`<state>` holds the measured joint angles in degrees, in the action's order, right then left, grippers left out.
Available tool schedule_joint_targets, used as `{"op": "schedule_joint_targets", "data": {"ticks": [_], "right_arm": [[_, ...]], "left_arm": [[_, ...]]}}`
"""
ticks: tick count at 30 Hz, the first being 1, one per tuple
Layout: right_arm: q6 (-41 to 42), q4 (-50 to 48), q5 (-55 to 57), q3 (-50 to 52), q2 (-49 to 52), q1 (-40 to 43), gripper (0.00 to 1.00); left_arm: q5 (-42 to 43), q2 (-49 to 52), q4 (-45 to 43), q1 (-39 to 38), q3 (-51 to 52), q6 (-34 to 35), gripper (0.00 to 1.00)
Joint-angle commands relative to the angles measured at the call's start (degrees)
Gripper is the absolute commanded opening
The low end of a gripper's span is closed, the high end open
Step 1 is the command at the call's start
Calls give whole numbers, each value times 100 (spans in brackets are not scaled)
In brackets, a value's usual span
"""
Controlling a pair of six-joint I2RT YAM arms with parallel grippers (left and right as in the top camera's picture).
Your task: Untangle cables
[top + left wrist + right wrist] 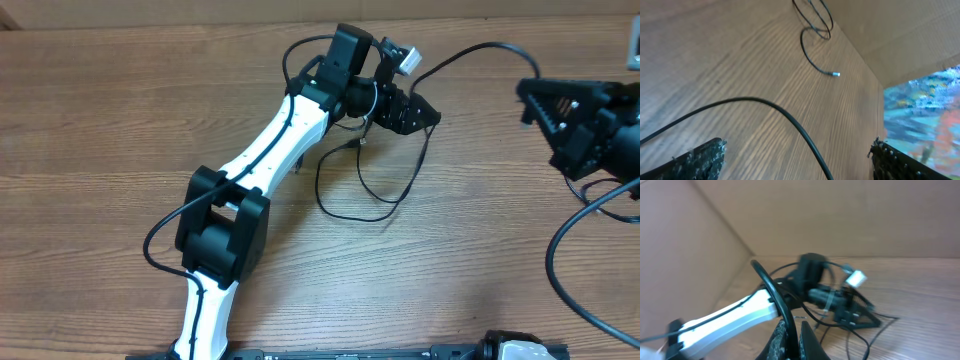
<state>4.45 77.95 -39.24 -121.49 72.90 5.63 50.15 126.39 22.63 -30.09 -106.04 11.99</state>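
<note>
The left gripper moves back and slightly to the right in the overhead view next, onto the cable between its fingers, since the cable already crosses their gap.
Thin black cables lie in a loose loop (372,214) on the wood table, under and in front of my left gripper (426,115). One cable (470,48) arcs from that loop up to my right gripper (527,100), which is shut on it. In the right wrist view the fingers (782,335) pinch this cable (766,282). My left gripper (797,162) is wide open, and a cable (790,119) passes between its fingers (697,160) untouched. Farther off lies a silver-tipped cable end (836,74) below more loops (815,22).
A cardboard wall (840,215) stands along the table's far side. The left arm (270,150) reaches diagonally over the table from the front. Thick black robot wires (560,260) curve at the right, near the right arm.
</note>
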Motion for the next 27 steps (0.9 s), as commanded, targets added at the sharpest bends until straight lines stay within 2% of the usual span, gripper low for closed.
{"op": "schedule_joint_targets", "data": {"ticks": [1, 6, 10, 15, 18, 27], "right_arm": [[-42, -50, -31, -46, -59, -157, 4], [-39, -46, 15, -46, -59, -177, 4], [-44, -46, 24, -46, -57, -177, 4], [-42, 2, 243, -46, -57, -177, 4], [-44, 24, 323, -46, -50, -177, 4], [-46, 85, 623, -44, -7, -177, 4]], "left_arm": [[400, 350, -2, -85, -17, 79, 93], [824, 649, 2, -107, -17, 181, 85], [822, 715, 22, -107, -17, 197, 67], [841, 710, 109, -81, -24, 238, 51], [911, 710, 289, -103, -24, 223, 56], [1875, 710, 282, -107, -24, 243, 64]]}}
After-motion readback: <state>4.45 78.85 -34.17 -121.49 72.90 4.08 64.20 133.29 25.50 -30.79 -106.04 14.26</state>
